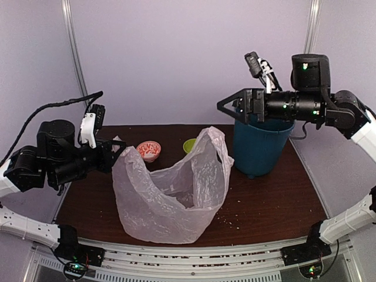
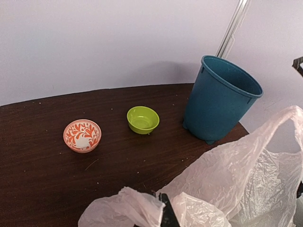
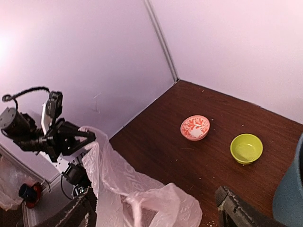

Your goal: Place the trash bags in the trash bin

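Note:
My right gripper should swing outward next, turn its open fingers down and lower them to both sides of the trash bin's bowl-side rim [image 1: 237,124] [image 3: 301,142], because that rim is outward of it and below it.
The pale-pink trash bag [image 1: 176,200] stands open and crumpled on the table at front centre. My left gripper [image 1: 117,155] is shut on its left top edge and holds that edge up. In the left wrist view the plastic [image 2: 246,175] bunches round my dark fingertip [image 2: 166,213]. The teal trash bin [image 1: 261,147] stands upright at the back right, to the right of the bag. My right gripper [image 1: 221,106] is open and empty. It hangs just above the bag's right handle loop [image 1: 215,134], beside the bin's rim. The right wrist view shows the bag [image 3: 142,198] below wide-spread fingers [image 3: 236,210].
A red-and-white patterned bowl [image 1: 149,150] and a small lime-green bowl [image 1: 189,145] sit behind the bag. Both show in the left wrist view [image 2: 82,135] [image 2: 143,119]. Crumbs lie on the dark wooden table [image 1: 264,205]. Purple walls close in the back and sides.

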